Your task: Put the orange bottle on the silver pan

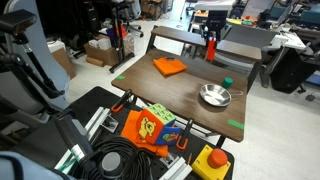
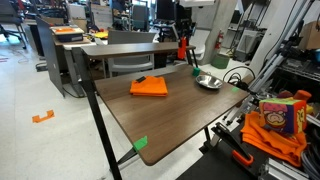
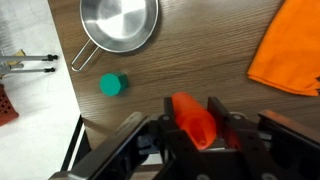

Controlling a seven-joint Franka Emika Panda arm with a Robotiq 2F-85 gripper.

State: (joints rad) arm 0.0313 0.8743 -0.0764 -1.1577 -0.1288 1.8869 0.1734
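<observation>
I will next move my gripper up and left in the wrist view, lower the bottle (image 3: 192, 118) in and release, because the silver pan's empty bottom is that way.
My gripper (image 3: 197, 122) is shut on the orange bottle (image 3: 192, 118) and holds it in the air above the wooden table. The bottle also shows in both exterior views (image 1: 210, 47) (image 2: 183, 48), hanging under the gripper near the table's far edge. The silver pan (image 3: 119, 22) lies on the table, at the top of the wrist view; it also shows in both exterior views (image 1: 214, 95) (image 2: 208, 81). The bottle is well apart from the pan.
A flat folded orange cloth (image 1: 169, 67) (image 2: 149, 86) (image 3: 294, 50) lies on the table. A small green object (image 3: 112, 85) (image 1: 227, 83) sits near the pan. The table edge (image 3: 72, 100) runs beside the pan. A colourful cube (image 1: 152, 126) and cables lie beside the table.
</observation>
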